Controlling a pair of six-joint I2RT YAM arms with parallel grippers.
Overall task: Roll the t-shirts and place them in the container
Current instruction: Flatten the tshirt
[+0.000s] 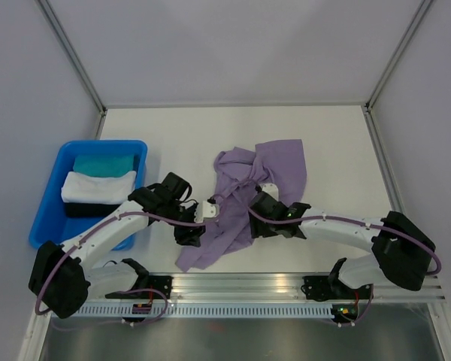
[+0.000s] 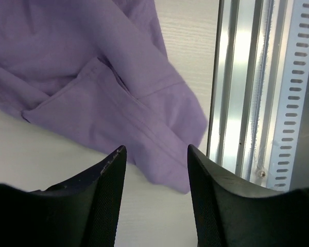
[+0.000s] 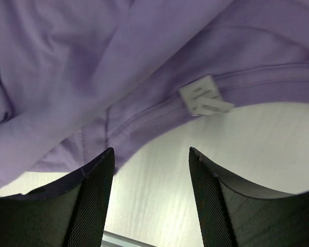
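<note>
The robot's right gripper will go down toward the tabletop onto the t-shirt's collar beside the white label and close there, as that edge of the collar is just beyond the gripper's open fingers.
A lavender t-shirt (image 1: pixel 252 188) lies crumpled in the middle of the white table, one end trailing toward the near rail. My left gripper (image 1: pixel 191 235) hovers at its left near edge. In the left wrist view the left gripper (image 2: pixel 157 152) is open and empty, with a corner of the shirt (image 2: pixel 118 87) just beyond the fingertips. My right gripper (image 1: pixel 255 215) is at the shirt's right near edge. In the right wrist view the right gripper (image 3: pixel 151 152) is open and empty, above bare table below the collar (image 3: pixel 159 110) and its white label (image 3: pixel 203 99).
A blue bin (image 1: pixel 54 199) at the left holds folded teal, white and dark clothes. A metal rail (image 1: pixel 286 284) runs along the near edge and shows in the left wrist view (image 2: pixel 257 92). Grey walls enclose the table.
</note>
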